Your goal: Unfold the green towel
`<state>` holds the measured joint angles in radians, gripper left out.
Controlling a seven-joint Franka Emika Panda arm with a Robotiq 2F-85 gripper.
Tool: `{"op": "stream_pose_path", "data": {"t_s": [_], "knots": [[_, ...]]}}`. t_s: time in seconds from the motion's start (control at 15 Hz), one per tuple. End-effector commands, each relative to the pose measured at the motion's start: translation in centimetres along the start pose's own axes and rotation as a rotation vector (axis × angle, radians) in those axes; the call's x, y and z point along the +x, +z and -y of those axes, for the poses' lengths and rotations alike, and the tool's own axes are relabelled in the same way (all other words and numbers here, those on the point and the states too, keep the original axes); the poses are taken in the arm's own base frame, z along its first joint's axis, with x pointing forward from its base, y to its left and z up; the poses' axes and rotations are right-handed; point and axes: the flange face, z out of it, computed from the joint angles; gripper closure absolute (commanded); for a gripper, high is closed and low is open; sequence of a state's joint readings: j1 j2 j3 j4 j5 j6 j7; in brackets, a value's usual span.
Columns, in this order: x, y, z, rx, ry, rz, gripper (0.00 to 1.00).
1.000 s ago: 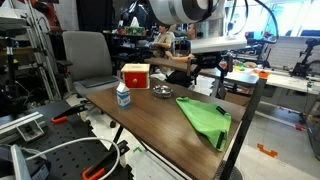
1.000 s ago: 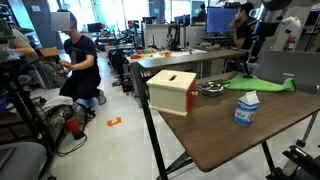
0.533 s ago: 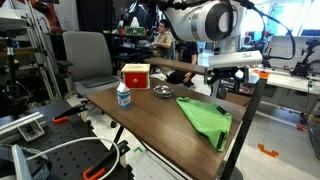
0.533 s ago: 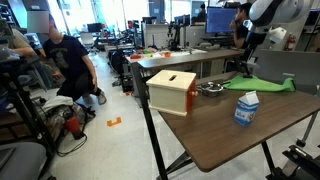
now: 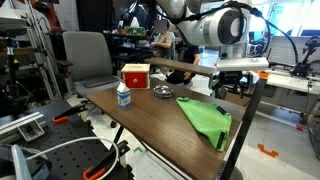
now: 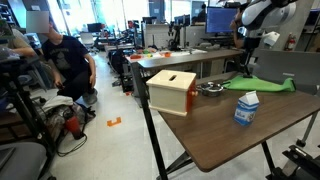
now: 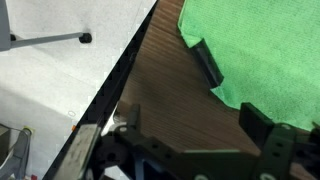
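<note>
My open gripper moves down and over from bare table onto the dark tab at the towel's edge next. That tab lies below and beside the gripper.
The green towel lies folded on the near right part of the wooden table. In both exterior views it is a flat lime-green cloth. In the wrist view the towel fills the upper right, with a small dark tab at its edge. My gripper hangs above the table's far edge, just beyond the towel. It is open and empty, its fingers straddling bare table beside the towel's edge. In an exterior view it sits above the towel's far end.
A red box with a slot stands at the table's back and looks tan from its other side. A white carton and a small metal dish stand nearby. A grey chair is behind. The floor lies past the table edge.
The arm has swung across and come down over one second, bringing the gripper from above the table's back edge to just over the towel's far edge. The towel has not moved.
</note>
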<state>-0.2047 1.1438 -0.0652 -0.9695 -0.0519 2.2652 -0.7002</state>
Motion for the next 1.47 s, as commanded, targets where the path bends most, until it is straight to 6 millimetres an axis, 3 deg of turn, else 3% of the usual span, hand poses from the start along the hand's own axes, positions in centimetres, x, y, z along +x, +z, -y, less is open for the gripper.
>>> {"op": "stream_pose_path", "data": {"t_s": [0.0,0.73,1.2,1.27,1.4], "knots": [[0.4,1.2,-1.1,0.018,-0.015,0.030,0.00],[0.1,1.3,0.2,0.186,-0.200,0.071,0.00],[-1.0,3.0,0.0,0.206,-0.227,0.099,0.01],[-1.1,3.2,-0.1,0.206,-0.229,0.099,0.03],[-1.1,3.4,-0.1,0.204,-0.228,0.098,0.19]]}}
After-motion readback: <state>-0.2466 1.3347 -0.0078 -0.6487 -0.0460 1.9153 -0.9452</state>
